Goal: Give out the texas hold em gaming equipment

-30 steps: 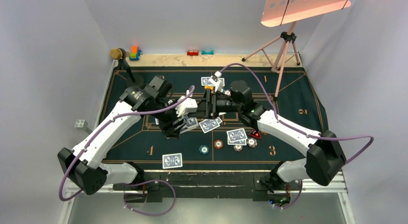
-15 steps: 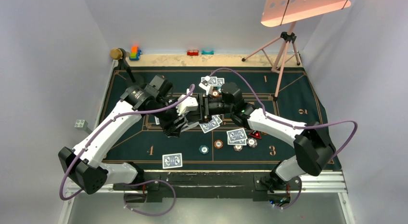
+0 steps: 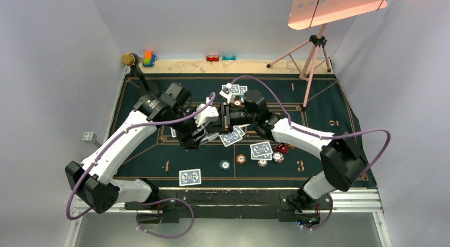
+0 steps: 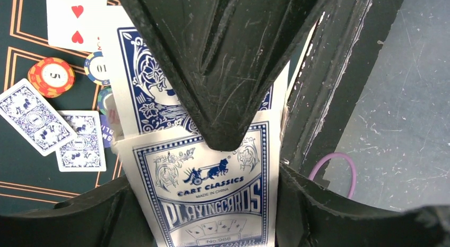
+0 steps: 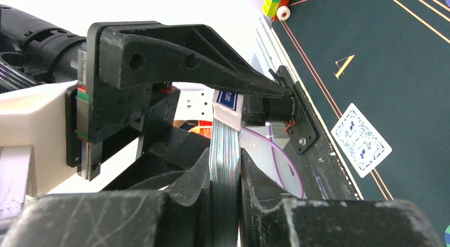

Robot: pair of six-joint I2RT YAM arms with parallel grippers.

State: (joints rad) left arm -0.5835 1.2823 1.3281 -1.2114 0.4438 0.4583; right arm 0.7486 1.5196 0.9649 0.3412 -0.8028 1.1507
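Observation:
My right gripper lowers and draws back toward the lone card at the mat's near edge (image 3: 190, 177) (image 5: 361, 140) next, since the mat has room for the deck.
My left gripper (image 3: 199, 131) is shut on a blue-and-white playing-card box (image 4: 207, 204), held above the mat's middle. A stack of blue-backed cards (image 4: 143, 82) sticks out of the box. My right gripper (image 3: 223, 122) meets it from the right, and its fingers (image 5: 180, 194) are shut on the stack's edge (image 5: 225, 156). Loose cards (image 3: 190, 177) (image 3: 261, 150) (image 3: 232, 137) (image 3: 234, 90) lie on the green mat (image 3: 318, 109). A teal chip (image 3: 225, 164), an orange chip (image 3: 241, 159), white-brown chips (image 3: 262, 162) and a red triangular marker (image 3: 281, 148) sit at the front centre.
A pink tripod (image 3: 313, 50) stands at the mat's back right. Toy blocks (image 3: 148, 58) (image 3: 213, 58) line the back edge beside a brass-headed stand (image 3: 129, 59). A small white block (image 3: 88, 136) lies off the mat on the left.
My right gripper moved left to the left gripper and closed its fingers on the cards sticking out of the box. The left gripper kept hold of the box.

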